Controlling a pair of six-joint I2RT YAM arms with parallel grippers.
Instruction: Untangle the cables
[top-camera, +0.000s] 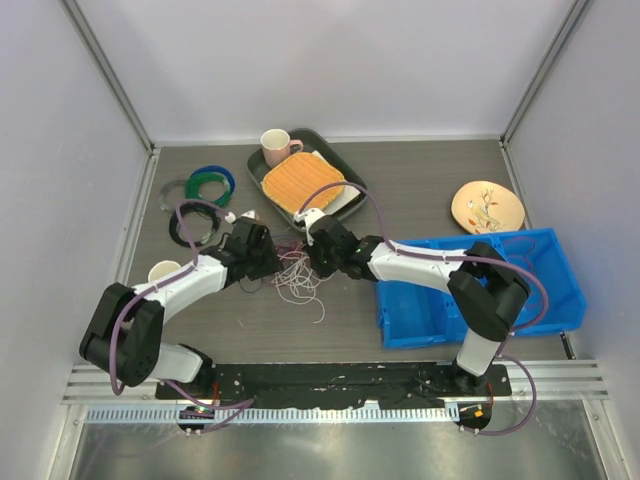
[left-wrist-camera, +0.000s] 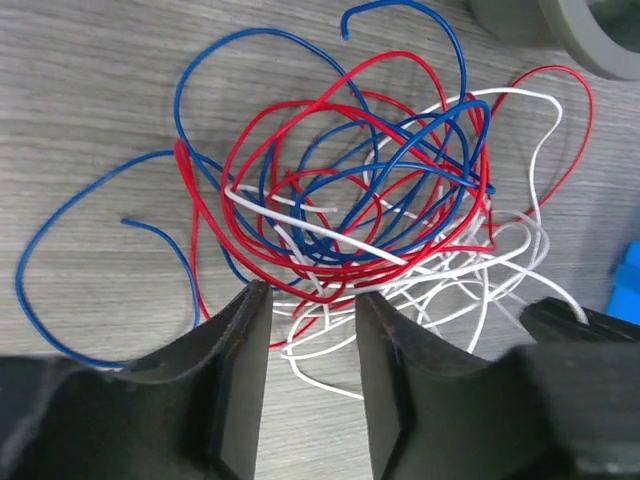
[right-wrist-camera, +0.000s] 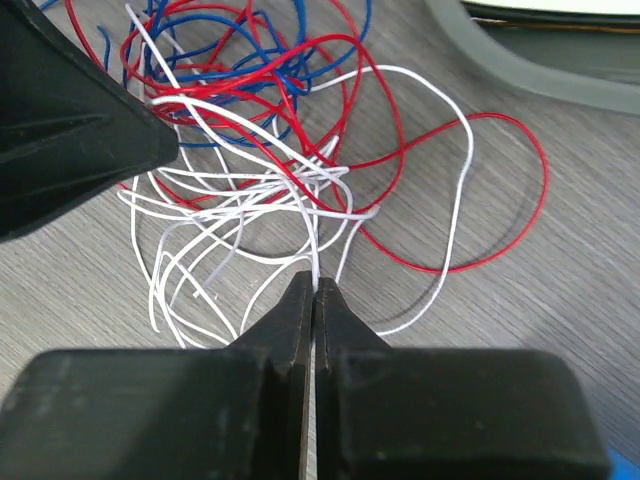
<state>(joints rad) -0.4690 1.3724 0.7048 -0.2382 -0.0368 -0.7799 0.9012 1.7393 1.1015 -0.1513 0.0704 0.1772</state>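
I need to get a white cable running into the knot out of it. My right gripper will first lift that cable toward the plate (right-wrist-camera: 552, 58).
The cables (top-camera: 298, 272) lie in one tangle of thin white, red and blue strands on the table between my two grippers. My left gripper (top-camera: 272, 262) sits at the tangle's left edge. In the left wrist view its fingers (left-wrist-camera: 312, 298) stand apart over white and red strands, with more loops (left-wrist-camera: 300, 215) just past the tips and nothing pinched. My right gripper (top-camera: 318, 262) is at the tangle's right side. In the right wrist view its jaws (right-wrist-camera: 315, 283) are shut on a white cable (right-wrist-camera: 316, 250) that runs up into the knot.
A grey tray (top-camera: 258, 170) behind the tangle holds an orange woven basket (top-camera: 303, 182) and a pink mug (top-camera: 276, 148). Green and blue ring coils (top-camera: 210, 182) and a black coil (top-camera: 185, 232) lie at the left. A blue bin (top-camera: 560, 290) and a plate (top-camera: 487, 206) are at the right.
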